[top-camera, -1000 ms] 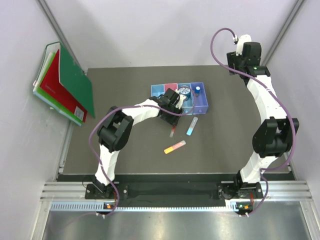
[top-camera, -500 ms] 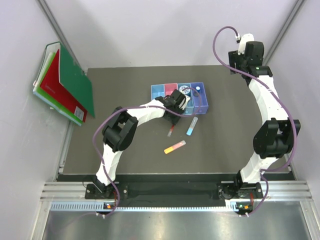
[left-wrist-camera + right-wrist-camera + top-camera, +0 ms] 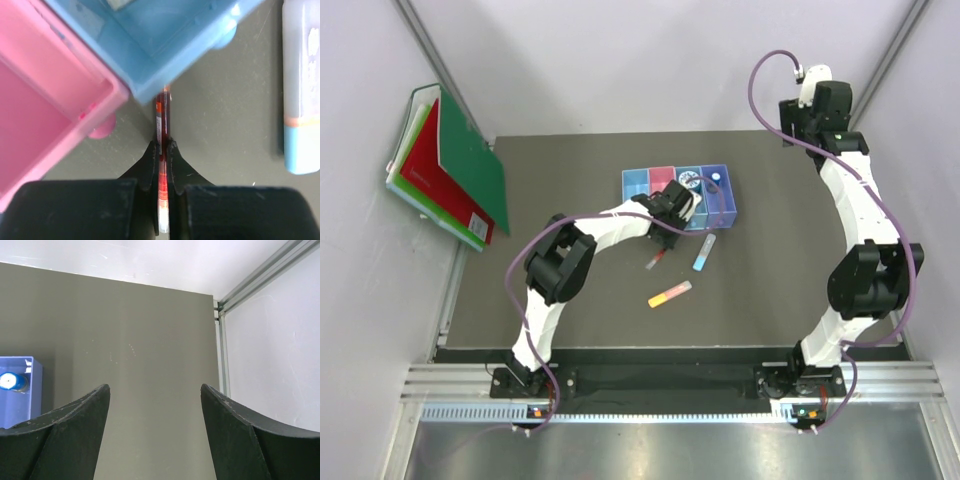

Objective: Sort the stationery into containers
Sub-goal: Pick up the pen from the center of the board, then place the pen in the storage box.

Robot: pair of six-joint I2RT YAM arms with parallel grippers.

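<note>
My left gripper lifts next, moves outward over the pink bin's bottom and lowers to release, since the pink bin's side stands beside the pen.
My left gripper (image 3: pixel 665 232) is shut on the red-black pen (image 3: pixel 655 258) just in front of the row of bins (image 3: pixel 638 181). In the left wrist view the pen (image 3: pixel 162 117) runs between the closed fingers (image 3: pixel 149 160), its far end at the foot of the blue bin (image 3: pixel 165 55) next to the pink bin (image 3: pixel 55 90). The light-blue stick (image 3: pixel 704 253) and the yellow-pink stick (image 3: pixel 670 294) lie on the mat. The round blue tin (image 3: pixel 690 182) and the blue-capped bottle (image 3: pixel 717 180) sit in bins. My right gripper (image 3: pixel 155 390) is open and empty, raised at the far right.
Green and red folders (image 3: pixel 455 170) lean on the left wall. The light-blue stick (image 3: pixel 301 90) lies close to the right of my left gripper. The right wrist view shows the violet-blue bin's corner (image 3: pixel 25 400), the bottle (image 3: pixel 11 381) and the mat's far right edge by the wall frame.
My left gripper has stayed at the bins' front edge and closed on the red-black pen, whose near end has swung slightly left. The right arm has drifted a little.
</note>
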